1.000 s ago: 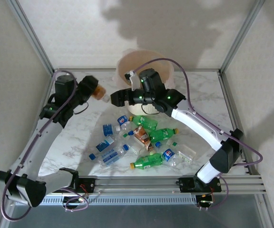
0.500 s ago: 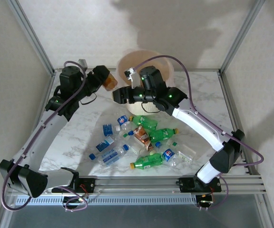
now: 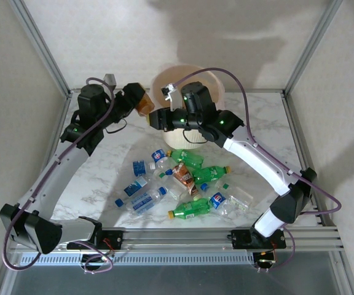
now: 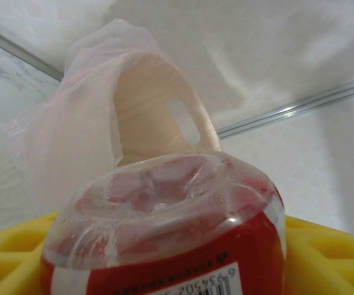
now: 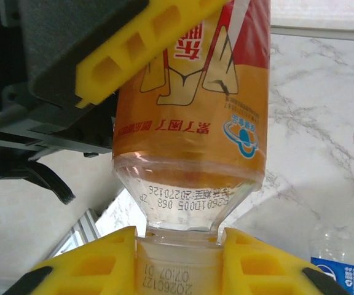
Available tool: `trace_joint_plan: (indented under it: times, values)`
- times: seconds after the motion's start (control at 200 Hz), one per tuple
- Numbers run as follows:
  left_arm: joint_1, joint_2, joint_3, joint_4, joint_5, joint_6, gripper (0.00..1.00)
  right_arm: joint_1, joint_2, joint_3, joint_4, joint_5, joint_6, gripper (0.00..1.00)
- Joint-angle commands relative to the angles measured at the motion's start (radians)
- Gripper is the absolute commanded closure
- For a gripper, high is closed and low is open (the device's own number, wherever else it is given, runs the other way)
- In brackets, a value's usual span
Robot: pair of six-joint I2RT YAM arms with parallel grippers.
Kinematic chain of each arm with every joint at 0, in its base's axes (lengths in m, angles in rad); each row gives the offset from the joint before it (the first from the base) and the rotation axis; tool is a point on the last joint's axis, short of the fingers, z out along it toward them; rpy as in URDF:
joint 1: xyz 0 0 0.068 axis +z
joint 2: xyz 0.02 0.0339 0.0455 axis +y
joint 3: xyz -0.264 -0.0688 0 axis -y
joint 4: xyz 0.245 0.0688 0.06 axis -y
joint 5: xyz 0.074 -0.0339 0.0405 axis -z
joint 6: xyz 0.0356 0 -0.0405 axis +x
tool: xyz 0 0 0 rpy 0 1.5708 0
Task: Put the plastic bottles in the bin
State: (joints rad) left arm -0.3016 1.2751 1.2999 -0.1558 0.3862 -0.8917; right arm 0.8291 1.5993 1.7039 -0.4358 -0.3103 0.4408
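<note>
The robot's right gripper needs to carry the capped bottle outward next and over the bin's opening (image 3: 178, 75) to let go of the white cap there, since the bottle still hangs beside the bin's rim.
An orange-labelled plastic bottle (image 3: 144, 104) hangs in the air just left of the bin (image 3: 189, 69), a cream bucket with a thin bag liner. My left gripper (image 3: 139, 101) is shut on the bottle's body (image 4: 165, 215), its yellow fingers on both sides. My right gripper (image 5: 180, 264) is shut on the same bottle's white cap, with the neck (image 5: 189, 203) rising from between its yellow fingers. In the right wrist view one left finger (image 5: 134, 43) lies against the label. The other plastic bottles (image 3: 183, 178), green and blue-labelled, lie in a loose pile on the marble table.
The bin's handle hole and bag liner (image 4: 146, 104) stand close behind the held bottle. A blue-labelled bottle (image 5: 340, 270) lies on the table below the right gripper. The right arm (image 3: 251, 153) arches over the right side of the pile. Metal frame posts (image 3: 42, 49) ring the table.
The left arm has carried the orange-labelled bottle right and up, close to the bin. The right gripper has shifted toward it and shut on its cap.
</note>
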Motion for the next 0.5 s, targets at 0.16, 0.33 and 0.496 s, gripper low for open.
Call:
trace_joint_plan:
  times: [0.16,0.33,0.496]
  values:
    - [-0.01,-0.03,0.023,0.018,-0.051,0.022,0.0,0.003,-0.017,0.062,-0.053,0.144,-0.019,0.76]
    - [-0.01,-0.061,0.021,0.009,-0.1,0.043,0.0,-0.042,0.001,0.157,-0.166,0.272,-0.008,0.75]
    - [-0.01,-0.072,0.003,0.015,-0.108,0.052,0.0,-0.099,0.06,0.266,-0.292,0.345,-0.012,0.76]
